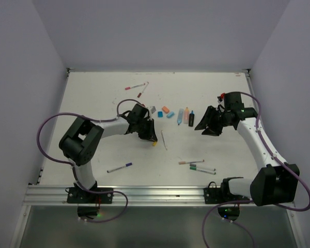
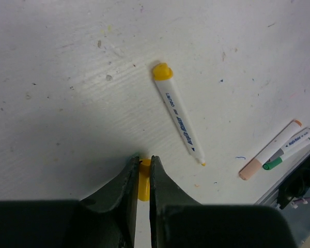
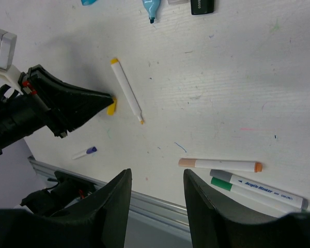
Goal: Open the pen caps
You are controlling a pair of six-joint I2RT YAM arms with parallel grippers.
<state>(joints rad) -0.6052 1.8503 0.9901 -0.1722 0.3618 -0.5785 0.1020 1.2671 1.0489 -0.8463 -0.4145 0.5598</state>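
My left gripper first shifts away from the white pen, already uncapped, and slightly outward next, to release the yellow cap (image 1: 155, 144) on empty table.
My left gripper (image 2: 142, 161) is shut on a small yellow pen cap (image 2: 143, 182), which sits between its fingertips just above the table. From the top, the left gripper (image 1: 153, 139) is at mid-table with the yellow cap (image 1: 155, 144) at its tip. The matching white pen (image 2: 176, 118) lies uncapped on the table just beyond, its yellow tip bare; it also shows from the top as a thin pen (image 1: 164, 140). My right gripper (image 3: 156, 194) is open, holds nothing and hovers at the right (image 1: 207, 125), looking toward the left gripper (image 3: 95, 98).
Three capped pens (image 1: 197, 165) with peach, grey and green caps (image 3: 217, 165) lie near the front. A purple-capped pen (image 1: 119, 167) lies front left. Highlighters (image 1: 184, 115) and loose blue and orange caps (image 1: 165, 111) are mid-table. Two pens (image 1: 138, 88) lie at the back.
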